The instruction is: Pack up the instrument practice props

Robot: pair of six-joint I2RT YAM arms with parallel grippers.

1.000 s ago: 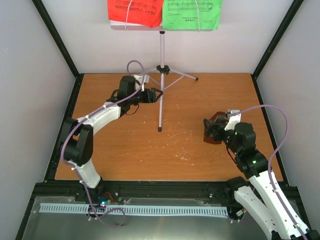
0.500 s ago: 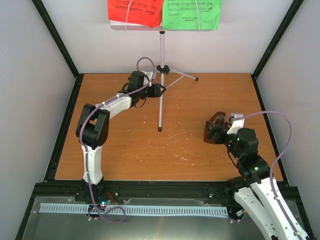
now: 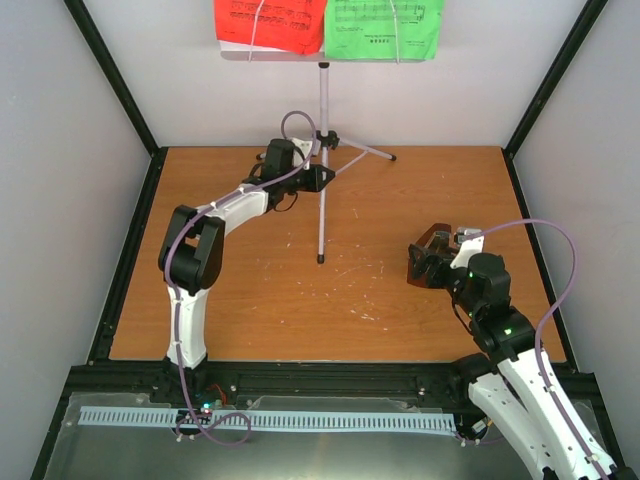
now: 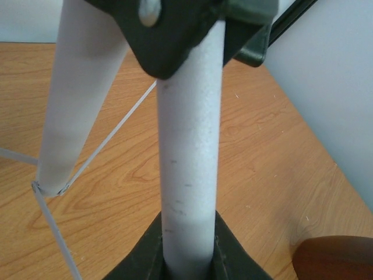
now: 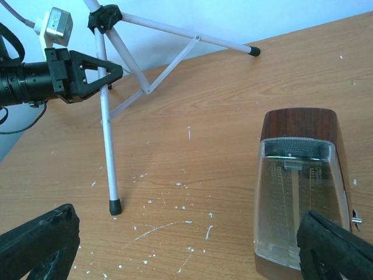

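Observation:
My left gripper holds the white tube and will next pull it back toward the bare tabletop beyond the stand's front foot, into free room, and let it go.
The silver tripod stand (image 3: 321, 215) rises at the table's back. Its tray (image 3: 300, 55) carries the red music sheet (image 3: 270, 22) and the green music sheet (image 3: 385, 25). My left gripper (image 3: 320, 180) is shut on the stand's front leg (image 4: 186, 175), just under the black hub (image 5: 104, 13), with a dark jaw pressed against each side of the tube. The dark-brown metronome (image 5: 297, 198) with its clear cover stands on the right. My right gripper (image 5: 186, 251) is open beside it, the right fingertip (image 5: 335, 251) close to the cover's corner.
The stand's other legs spread to the back right (image 5: 252, 51) and the back left. Its front foot (image 5: 115, 206) rests mid-table. Black frame posts and grey walls close in the wooden table (image 3: 250, 300).
My left gripper moved right to the stand's front leg and closed on it. The right arm shifted only slightly beside the metronome.

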